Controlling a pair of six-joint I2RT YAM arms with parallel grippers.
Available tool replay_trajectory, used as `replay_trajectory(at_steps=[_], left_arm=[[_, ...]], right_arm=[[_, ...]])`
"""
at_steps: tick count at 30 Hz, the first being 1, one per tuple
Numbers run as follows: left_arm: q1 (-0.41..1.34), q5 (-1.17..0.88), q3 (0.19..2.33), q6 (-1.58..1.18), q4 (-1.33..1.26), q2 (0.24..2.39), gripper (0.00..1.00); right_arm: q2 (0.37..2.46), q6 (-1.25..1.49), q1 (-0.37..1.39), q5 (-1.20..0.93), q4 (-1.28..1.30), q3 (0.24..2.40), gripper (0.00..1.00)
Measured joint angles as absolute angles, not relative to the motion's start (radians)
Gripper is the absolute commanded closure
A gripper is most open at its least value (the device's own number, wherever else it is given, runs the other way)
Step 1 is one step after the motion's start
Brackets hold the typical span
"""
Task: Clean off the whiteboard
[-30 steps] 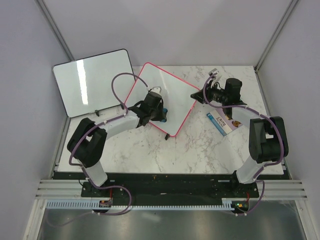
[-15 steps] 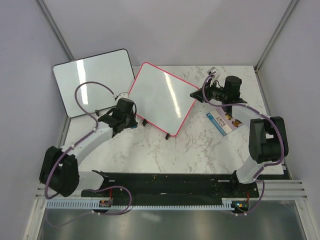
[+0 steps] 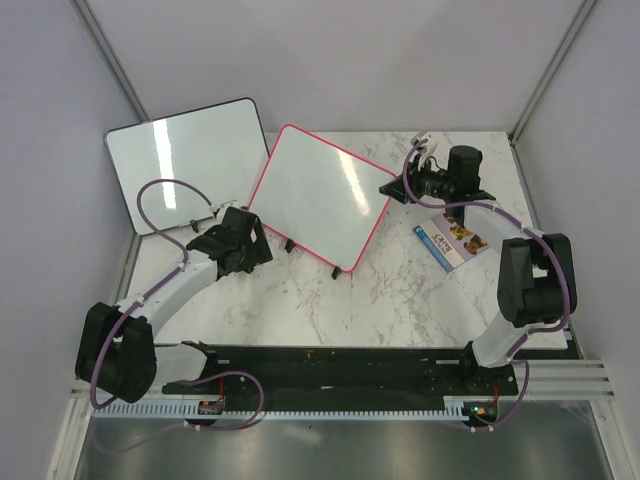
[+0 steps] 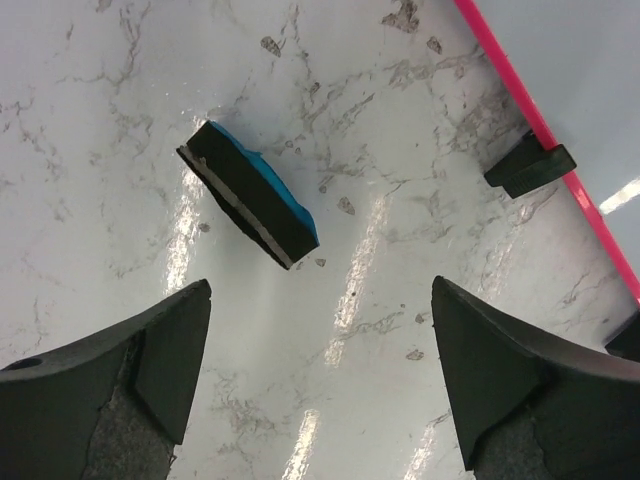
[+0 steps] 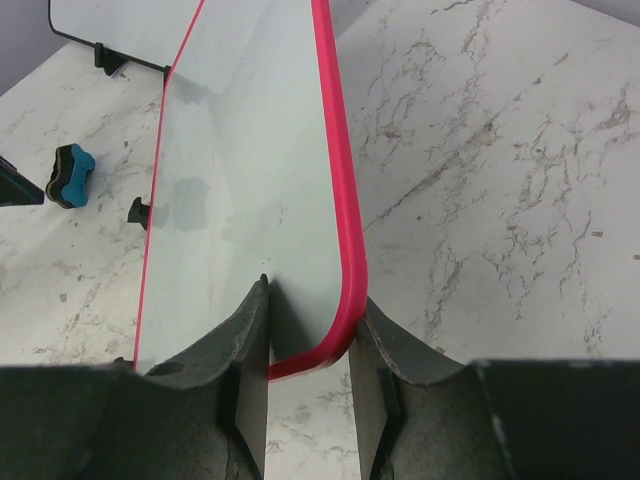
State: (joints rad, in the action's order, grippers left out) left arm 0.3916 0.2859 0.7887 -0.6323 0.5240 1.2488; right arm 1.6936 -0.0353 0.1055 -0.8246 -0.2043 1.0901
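I will move my right gripper toward the blue and white card (image 3: pixel 445 241) and slightly back next and let go of the whiteboard's corner, because the whiteboard (image 3: pixel 320 195) is close to the black-framed board.
The whiteboard (image 3: pixel 320 195) has a pink-red frame and lies tilted at mid table, its surface looking blank. My right gripper (image 3: pixel 395 188) is shut on its right corner; in the right wrist view the fingers (image 5: pixel 250 330) pinch the rounded pink corner of the whiteboard (image 5: pixel 250 150). My left gripper (image 3: pixel 250 245) hovers over the marble left of the board, jaws wide open and holding nothing. A blue and black eraser (image 4: pixel 250 195) lies on the table just ahead of the left gripper (image 4: pixel 320 290), touching neither finger. The same eraser (image 5: pixel 70 175) shows in the right wrist view.
A black-framed white board (image 3: pixel 185 160) leans at the back left, close to the pink one. A blue and white card (image 3: pixel 450 238) lies near the right arm. One of the whiteboard's black feet (image 4: pixel 530 165) stands right of the eraser. Walls close in on both sides.
My left arm swung left off the whiteboard and over the table. Its gripper opened and the eraser now lies free. The right gripper kept its hold on the corner.
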Motion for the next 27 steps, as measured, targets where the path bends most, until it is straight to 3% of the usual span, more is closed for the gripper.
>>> replay_trajectory(at_steps=[27], left_arm=[[0.391,0.256,0.894,-0.603,0.411,1.504,0.08]], right_arm=[[1.567,-0.140,0.072,-0.844,0.054,1.096,1.00]])
